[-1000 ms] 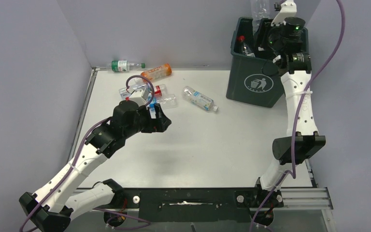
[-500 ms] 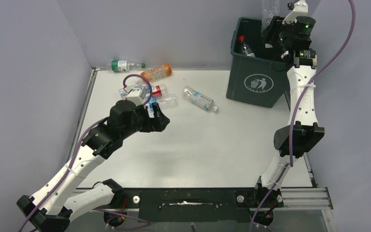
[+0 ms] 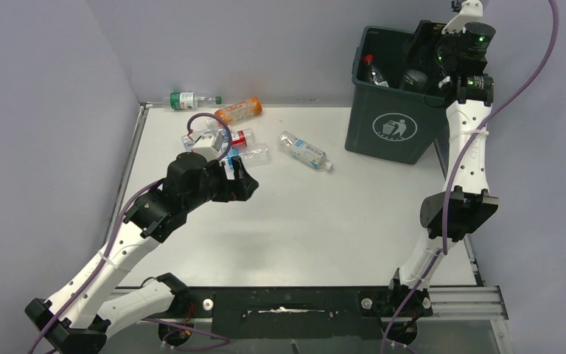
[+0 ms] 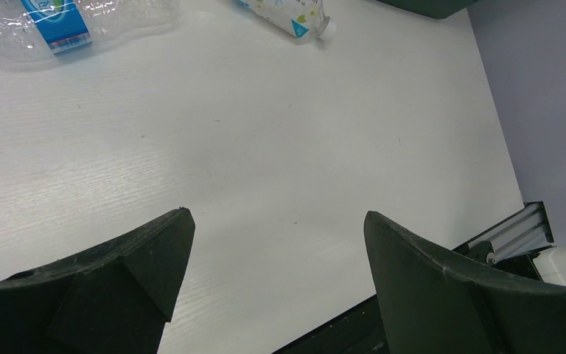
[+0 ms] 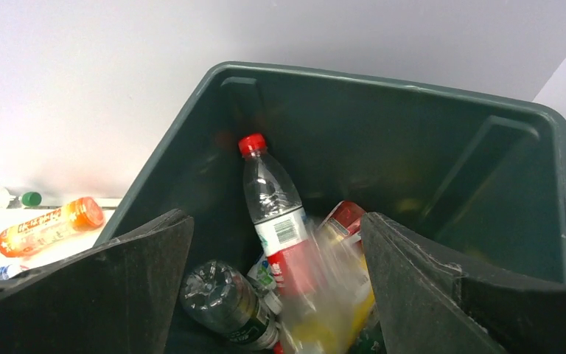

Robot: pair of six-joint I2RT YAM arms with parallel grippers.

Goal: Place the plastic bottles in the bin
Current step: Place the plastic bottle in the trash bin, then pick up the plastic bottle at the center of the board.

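Note:
I will next swing my right gripper back to the left in the top view and down around the white-capped bottle's uncovered neck, because it lies that way and below the gripper.
The dark green bin (image 3: 385, 131) stands at the table's back right. My right gripper (image 3: 429, 46) hangs over its mouth, open with nothing held. In the right wrist view my right gripper (image 5: 276, 221) looks down on a red-capped bottle (image 5: 271, 210), a dark-labelled bottle (image 5: 228, 302) and a blurred clear bottle (image 5: 339, 291) dropping among them. My left gripper (image 3: 245, 184) hovers open and empty over the table beside a crumpled blue-labelled bottle (image 3: 233, 157). On the table also lie a clear bottle (image 3: 304, 150), a red-labelled one (image 3: 244, 138), an orange one (image 3: 239, 110) and a green-labelled one (image 3: 186, 100).
Grey walls close in the table on the left, back and right. The bin's rim (image 5: 383, 77) fills most of the right wrist view. In the left wrist view the blue-labelled bottle (image 4: 51, 22) and a white-capped bottle (image 4: 291, 15) lie beyond my left gripper (image 4: 276, 221).
My right gripper has opened over the bin and let go of the clear bottle, which has dropped inside. The right wrist has shifted right. The left arm has barely moved.

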